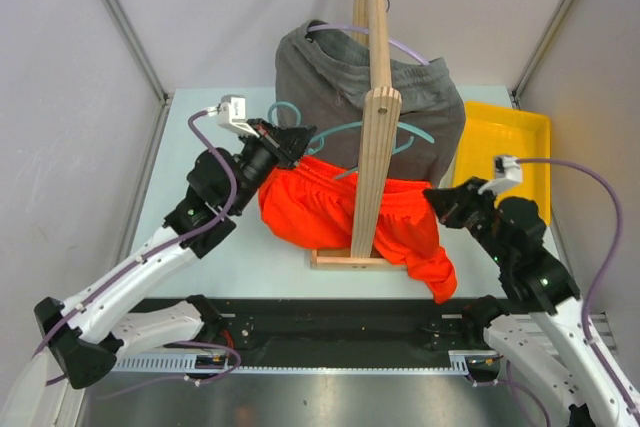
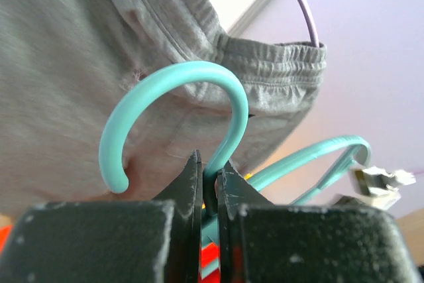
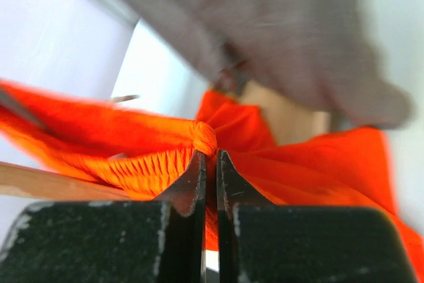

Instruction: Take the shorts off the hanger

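Note:
My right gripper is holding the shorts and will go up and to the right in the top view, then down over the yellow bin (image 1: pixel 510 142) to release them, as that bin is empty.
The orange-red shorts (image 1: pixel 340 215) hang on a teal hanger (image 1: pixel 405 130), held low behind the wooden stand's post. My left gripper (image 1: pixel 296 140) is shut on the neck of the teal hanger below its hook (image 2: pixel 173 91), left of the post. My right gripper (image 1: pixel 441 199) is shut on the bunched waistband of the orange-red shorts (image 3: pixel 207 138) at their right end. The dark grey shorts (image 1: pixel 340 77) hang on a lilac hanger (image 1: pixel 410 50) higher on the stand, behind; they fill much of the left half of the left wrist view (image 2: pixel 79 71) and the top of the right wrist view (image 3: pixel 291 38).
A yellow bin (image 1: pixel 505 152) sits at the back right of the pale table (image 1: pixel 173 195). The stand's wooden base (image 1: pixel 345 261) lies under the orange-red shorts. Metal frame posts (image 1: pixel 125 22) rise at the back corners.

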`<state>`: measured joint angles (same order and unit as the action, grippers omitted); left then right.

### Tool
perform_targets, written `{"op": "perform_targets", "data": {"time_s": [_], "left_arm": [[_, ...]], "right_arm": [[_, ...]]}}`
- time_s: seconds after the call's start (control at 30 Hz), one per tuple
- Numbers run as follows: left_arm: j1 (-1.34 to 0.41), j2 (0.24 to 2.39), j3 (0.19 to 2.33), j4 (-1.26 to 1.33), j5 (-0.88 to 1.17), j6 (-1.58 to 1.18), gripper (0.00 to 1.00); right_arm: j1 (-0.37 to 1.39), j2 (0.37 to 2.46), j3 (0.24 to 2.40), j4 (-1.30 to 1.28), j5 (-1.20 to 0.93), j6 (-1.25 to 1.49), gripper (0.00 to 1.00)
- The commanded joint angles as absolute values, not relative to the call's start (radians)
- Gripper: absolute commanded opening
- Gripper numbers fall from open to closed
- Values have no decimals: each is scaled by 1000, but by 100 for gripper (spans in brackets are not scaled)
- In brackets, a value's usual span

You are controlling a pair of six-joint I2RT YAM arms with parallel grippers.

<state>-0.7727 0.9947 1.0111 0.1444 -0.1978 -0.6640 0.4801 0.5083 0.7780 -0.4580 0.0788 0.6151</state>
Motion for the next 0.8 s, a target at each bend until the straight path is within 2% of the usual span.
{"op": "perform_targets", "data": {"time_s": [0.0, 0.17, 0.23, 0.33, 0.57, 0.77], "left_arm": [[-694, 1084, 1063, 297, 93, -862, 0], [-669, 1193, 1097, 377, 288, -960, 0], [-660, 1201, 1086, 411, 330, -988, 0], [-657, 1172, 1078, 379, 293, -933, 0], [-655, 1014, 1091, 28, 63, -646, 0], [-655, 859, 919, -147, -70, -552, 0]], "right_arm": [[483, 662, 802, -236, -262, 595, 0], [505, 834, 862, -190, -422, 586, 0], [515, 845, 894, -245, -375, 584, 0], [512, 796, 884, -316, -204, 583, 0], [505, 637, 853, -509, 245, 607, 0], [505, 519, 873, -676, 544, 660, 0]]}}
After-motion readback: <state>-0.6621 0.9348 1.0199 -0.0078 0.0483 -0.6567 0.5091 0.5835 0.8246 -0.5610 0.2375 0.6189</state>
